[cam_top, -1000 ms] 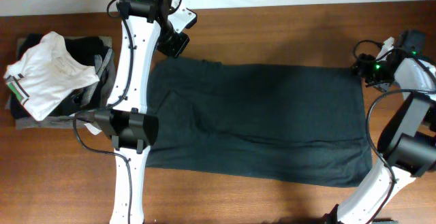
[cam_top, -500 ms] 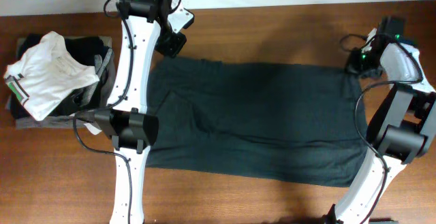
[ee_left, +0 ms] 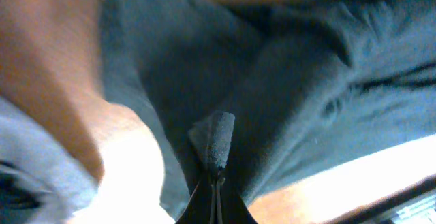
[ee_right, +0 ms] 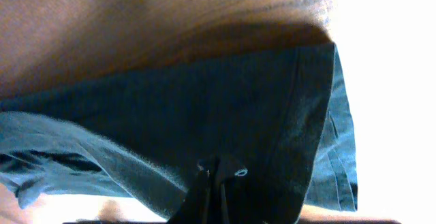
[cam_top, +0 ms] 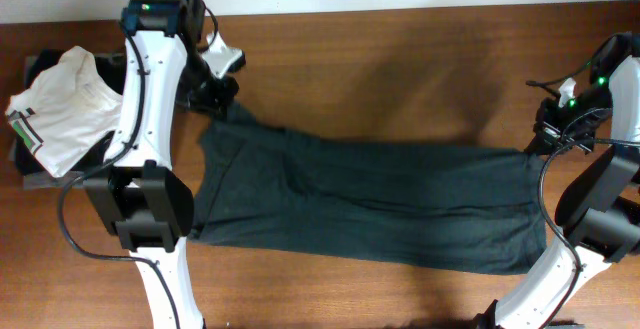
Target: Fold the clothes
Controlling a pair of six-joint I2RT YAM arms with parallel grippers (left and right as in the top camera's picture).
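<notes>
The robot's right gripper will move down and back, bringing the garment's held corner down over the garment's end (cam_top: pixel 524 191) to let go of it, as the garment still hangs below the gripper's fingers.
A large dark grey-green garment (cam_top: pixel 380 199) lies spread across the wooden table (cam_top: pixel 400 59). My left gripper (cam_top: pixel 218 104) is shut on its far left corner, which is raised off the table. In the left wrist view, the jaws (ee_left: pixel 216 176) pinch a small fold of the garment (ee_left: pixel 293 81). My right gripper (cam_top: pixel 545 141) is shut on the far right corner. The right wrist view has its jaws (ee_right: pixel 219 176) closed on the garment (ee_right: pixel 204 108), which hangs below them. The garment's near edge rests on the table.
A pile of other clothes sits at the far left of the table, with a crumpled white shirt (cam_top: pixel 60 109) on top of dark items (cam_top: pixel 130 69). Both arm bases stand at the table's front edge.
The right gripper has shut on the far right corner. Both grippers have lifted the garment's far edge and drawn it toward the front. The left arm has swung left.
</notes>
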